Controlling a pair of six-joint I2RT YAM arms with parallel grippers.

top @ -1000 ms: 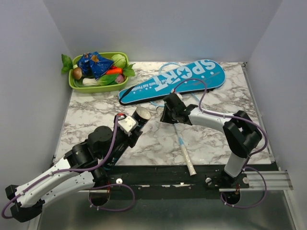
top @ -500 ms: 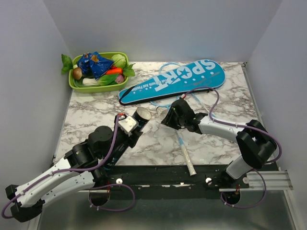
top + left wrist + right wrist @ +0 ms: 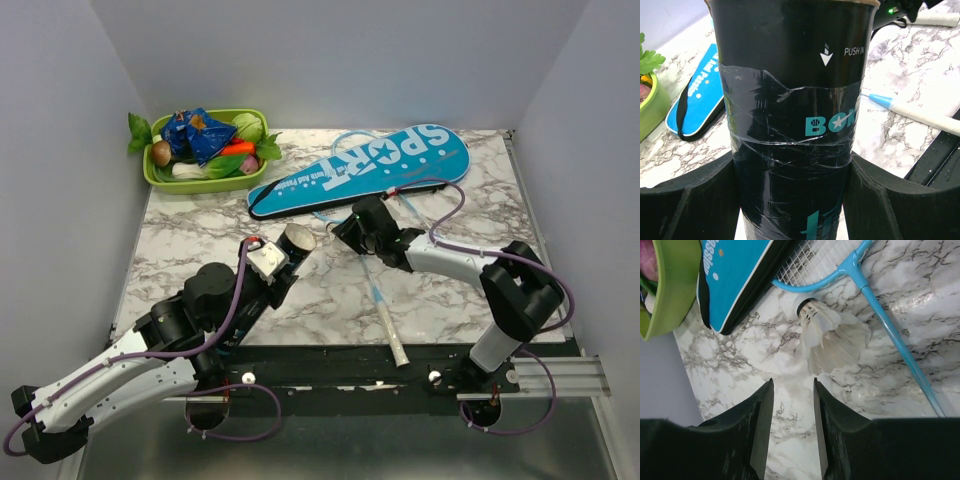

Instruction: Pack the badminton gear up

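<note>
The robot's right gripper will go down next around the white shuttlecock's near feather edge (image 3: 829, 359).
My left gripper (image 3: 285, 252) is shut on the dark opaque tube (image 3: 296, 240), which fills the left wrist view (image 3: 790, 115) between both fingers and is tilted up off the table. My right gripper (image 3: 792, 384) is open and empty, low over the marble. A white feather shuttlecock (image 3: 830, 335) lies just beyond its fingertips, apart from them. A light-blue racket (image 3: 383, 305) lies across the table with its white butt at the front edge; its shaft (image 3: 890, 325) runs beside the shuttlecock. The blue "SPORT" cover (image 3: 365, 165) lies behind, with a racket head (image 3: 805, 260) partly under it.
A green tray (image 3: 155, 172) of toy vegetables stands at the back left corner; its rim shows in the right wrist view (image 3: 665, 290). Grey walls close three sides. The black rail with the arm bases runs along the front edge.
My right arm has swung its elbow to the right and lower, and the gripper has shifted slightly by the shuttlecock. The left arm and the tube have not moved.
</note>
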